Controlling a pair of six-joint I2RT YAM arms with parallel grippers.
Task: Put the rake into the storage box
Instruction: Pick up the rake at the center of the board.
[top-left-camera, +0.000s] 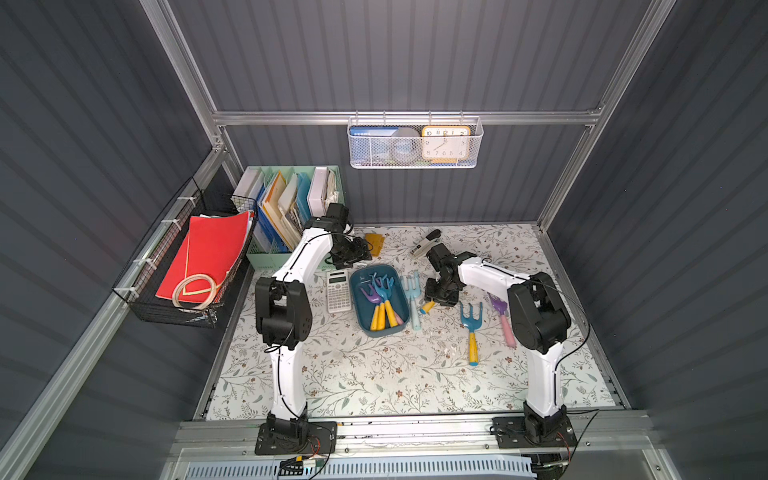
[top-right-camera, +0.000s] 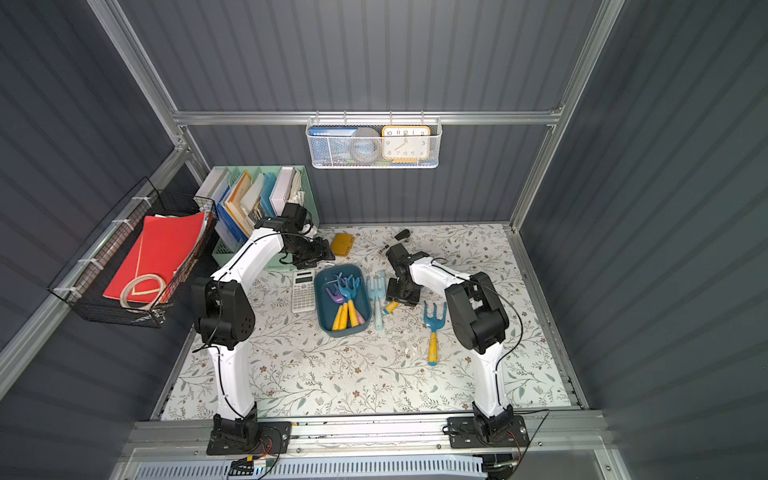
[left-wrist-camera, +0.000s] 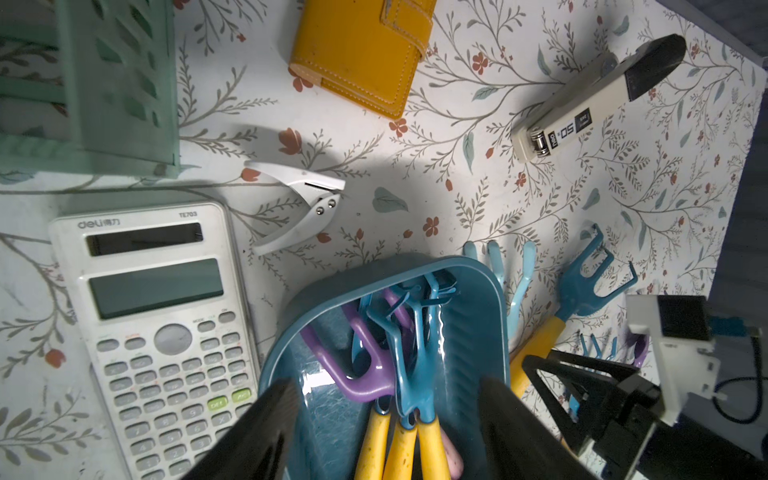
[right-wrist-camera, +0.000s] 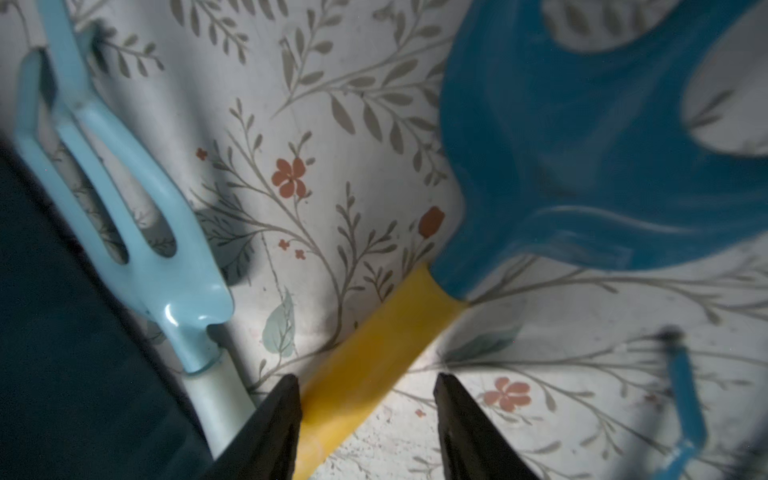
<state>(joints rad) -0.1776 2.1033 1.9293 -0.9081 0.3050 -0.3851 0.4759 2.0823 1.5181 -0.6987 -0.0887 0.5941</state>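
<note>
The blue rake's yellow handle (top-left-camera: 428, 305) (right-wrist-camera: 337, 412) is already between the open fingers, but the right gripper next needs to shift a few centimetres back toward its base and slightly lower before it closes its fingers across it.
The dark teal storage box (top-left-camera: 360, 309) (top-right-camera: 322, 299) (left-wrist-camera: 473, 299) sits mid-table and holds several rakes with yellow handles. My left gripper (top-left-camera: 356, 255) (left-wrist-camera: 388, 386) hovers over the box's far end, open and holding nothing. Right of the box, a blue rake (right-wrist-camera: 582, 166) (left-wrist-camera: 582, 286) lies with its yellow handle (top-left-camera: 428, 306) (top-right-camera: 391, 307) between the fingers of my right gripper (top-left-camera: 441, 293) (right-wrist-camera: 366, 378). The jaws are open: the handle rests against one finger with a gap to the other. The rake looks blurred in the right wrist view.
A light blue rake (top-left-camera: 414, 299) lies along the box's right side. Another blue rake (top-left-camera: 471, 328) and a purple one (top-left-camera: 500, 316) lie nearer the right arm. A calculator (top-left-camera: 338, 291), hole punch (left-wrist-camera: 299, 203), yellow wallet (top-left-camera: 374, 242), stapler (top-left-camera: 424, 243) and mint file holder (top-left-camera: 270, 253) surround the box.
</note>
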